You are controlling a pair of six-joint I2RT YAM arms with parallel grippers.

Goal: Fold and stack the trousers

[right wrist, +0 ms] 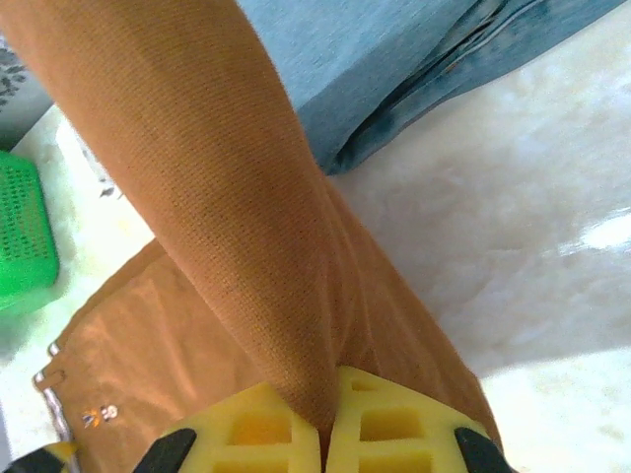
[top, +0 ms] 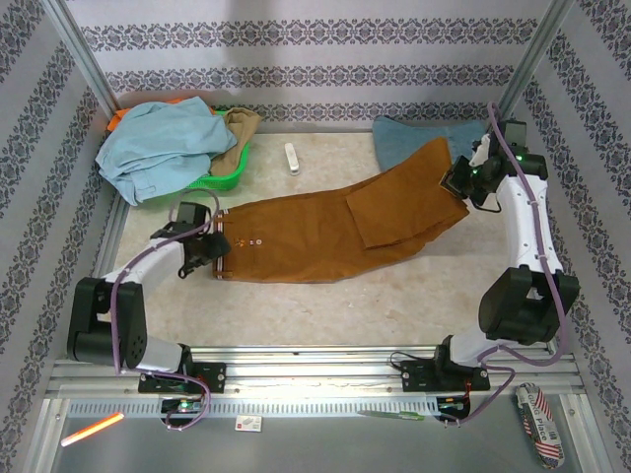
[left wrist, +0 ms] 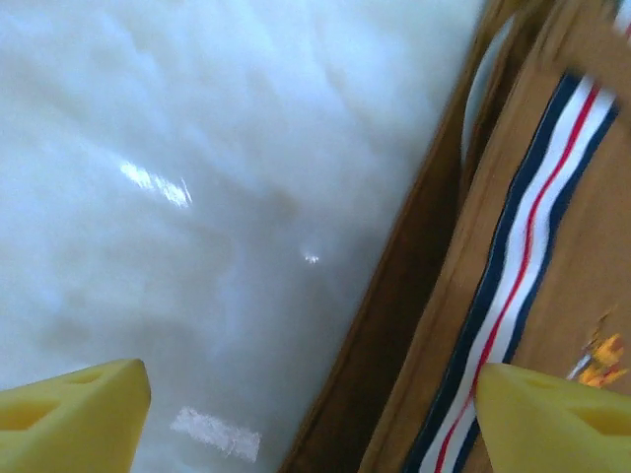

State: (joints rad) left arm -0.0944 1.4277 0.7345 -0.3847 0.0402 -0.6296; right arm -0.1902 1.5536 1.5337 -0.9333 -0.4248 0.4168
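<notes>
The robot's right gripper will next carry the pinched leg fold over the trousers (top: pixel 315 236) and down onto the waistband end (top: pixel 240 242), because the leg still stretches far beyond it.
The rust-brown trousers (top: pixel 315 236) lie spread across the middle of the table, waistband to the left and legs running up to the right. My left gripper (top: pixel 210 246) sits low at the waistband end. In the left wrist view its yellow fingers (left wrist: pixel 69 419) stand wide apart, open, over the waistband edge and its striped lining (left wrist: pixel 527 246). My right gripper (top: pixel 456 182) is at the far right, shut on the leg end. In the right wrist view the brown cloth (right wrist: pixel 227 197) is pinched between the yellow pads (right wrist: pixel 404 429) and lifted off the table.
A green basket (top: pixel 225 177) at the back left holds a pale light-blue garment (top: pixel 158 143) and a tan cloth (top: pixel 239 126). A faded blue denim piece (top: pixel 409 138) lies at the back right, just behind the lifted leg. A small white object (top: pixel 291 158) rests beside the basket.
</notes>
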